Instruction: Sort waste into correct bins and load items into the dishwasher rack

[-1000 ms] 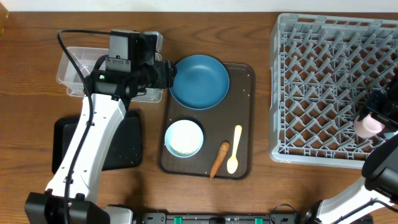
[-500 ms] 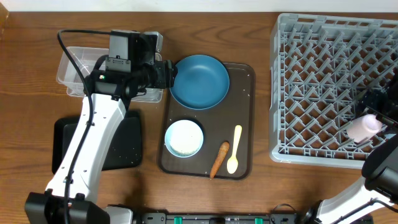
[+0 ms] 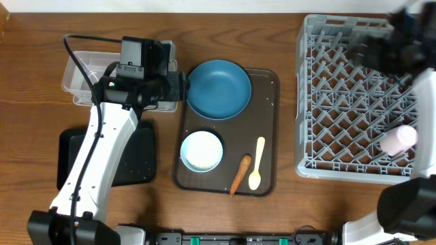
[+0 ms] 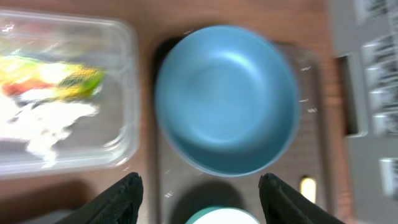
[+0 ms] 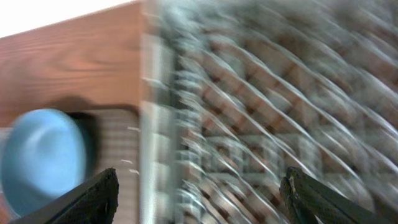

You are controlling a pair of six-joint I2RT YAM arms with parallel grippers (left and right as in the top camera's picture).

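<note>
I will move my right gripper from the rack down onto the dark blue plate's rim (image 3: 248, 90) (image 5: 81, 153) facing the rack next.
My left gripper (image 3: 182, 85) is open and empty, between the clear tub (image 3: 80, 73) and the dark blue plate (image 3: 218, 88). In the left wrist view it (image 4: 200, 190) hovers above the plate (image 4: 227, 99). The tub (image 4: 127, 93) holds the wrapper (image 4: 56, 78) and tissue (image 4: 50, 124). My right gripper (image 3: 371, 51), blurred, is open and empty over the far part of the grey rack (image 3: 340, 95). The pink cup (image 3: 398, 139) lies in the rack's near right corner. The white bowl (image 3: 201, 151), carrot (image 3: 240, 173) and spoon (image 3: 257, 163) lie on the brown tray. The light-blue cup is out of view.
The brown serving tray (image 3: 272, 122) sits mid-table. The black tray (image 3: 139, 160) lies at the near left, partly under my left arm. The right wrist view is blurred and shows the rack (image 5: 267, 112) and the plate (image 5: 40, 155).
My right gripper has let go of the pink cup, which now lies in the rack, and has swung to the rack's far side. My left gripper has barely moved.
</note>
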